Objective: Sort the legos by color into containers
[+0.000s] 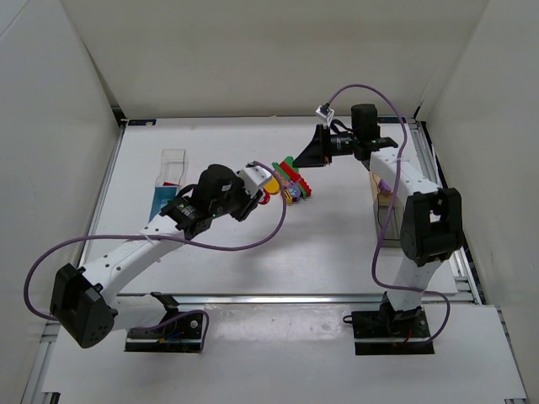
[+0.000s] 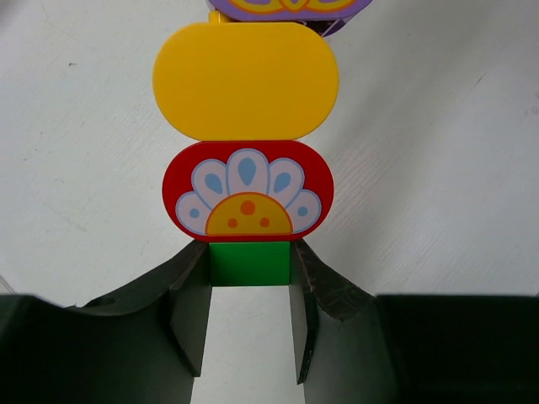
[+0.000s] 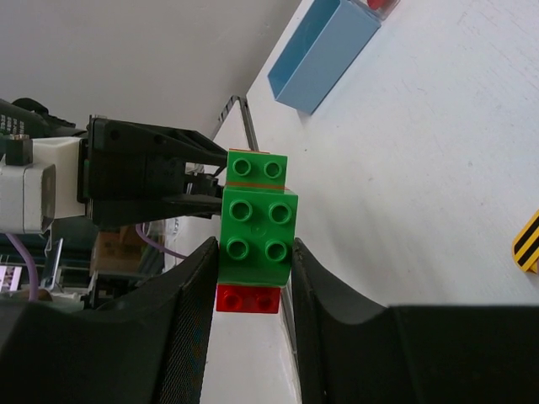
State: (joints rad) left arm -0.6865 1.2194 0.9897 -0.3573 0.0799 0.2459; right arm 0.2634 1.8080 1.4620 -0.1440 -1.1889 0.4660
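My left gripper will next pull the green brick off to the left in the top view and release it over the light blue container point(image 1: 161, 199), because the clear container holds red.
A stack of legos point(image 1: 293, 181) hangs above the table between both arms. In the left wrist view my left gripper point(image 2: 250, 254) is shut on a green brick point(image 2: 250, 263) at the stack's near end. Beyond it come a red rounded piece with a flower print point(image 2: 248, 192), a yellow rounded piece point(image 2: 245, 82) and a purple one point(image 2: 290, 8). My right gripper point(image 3: 255, 248) has its fingers against both sides of a green four-stud brick point(image 3: 257, 229), with a red brick point(image 3: 247, 299) under it. Seen from above, the left gripper point(image 1: 271, 190) and right gripper point(image 1: 300, 162) meet at the stack.
A light blue container point(image 1: 162, 200) and a clear one point(image 1: 173, 158) stand at the left; the blue one point(image 3: 324, 55) also shows in the right wrist view. A tan container point(image 1: 382, 200) sits partly hidden under the right arm. A purple cable point(image 1: 253, 244) loops over the table.
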